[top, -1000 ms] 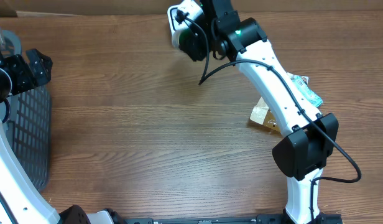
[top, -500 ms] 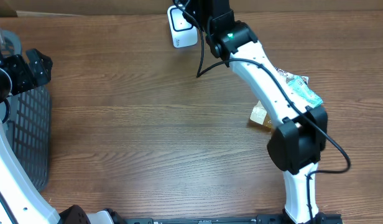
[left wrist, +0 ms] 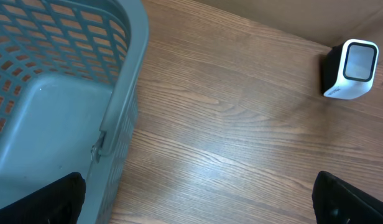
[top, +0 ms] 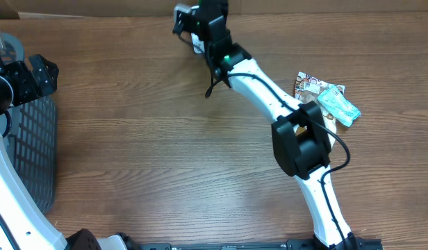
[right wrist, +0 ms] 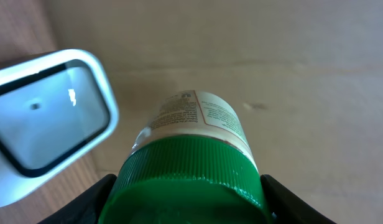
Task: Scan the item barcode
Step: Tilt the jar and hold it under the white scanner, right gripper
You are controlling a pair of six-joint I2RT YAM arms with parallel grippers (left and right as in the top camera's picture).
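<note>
My right gripper is holding the jar and will move back down toward the tabletop by the brown packet to release it, since that spot is to its right in the overhead view.
The item is a jar with a green ribbed lid and a printed label. My right gripper is shut on the lid, with one black finger on each side of it. The white scanner, with its dark window, stands just left of the jar. Its window faces up. In the overhead view the right gripper is at the far edge over the scanner, which it mostly hides. My left gripper is open and empty by the basket, and from there the scanner shows far right.
A grey-blue mesh basket stands at the table's left edge, under the left arm. A teal packet and a brown patterned packet lie at the right, beside the right arm. A cardboard wall runs along the far edge.
The right arm has swung left with the jar, from right of the scanner to over it. The tan packet seen earlier is now mostly hidden under the arm. The left arm has not moved.
</note>
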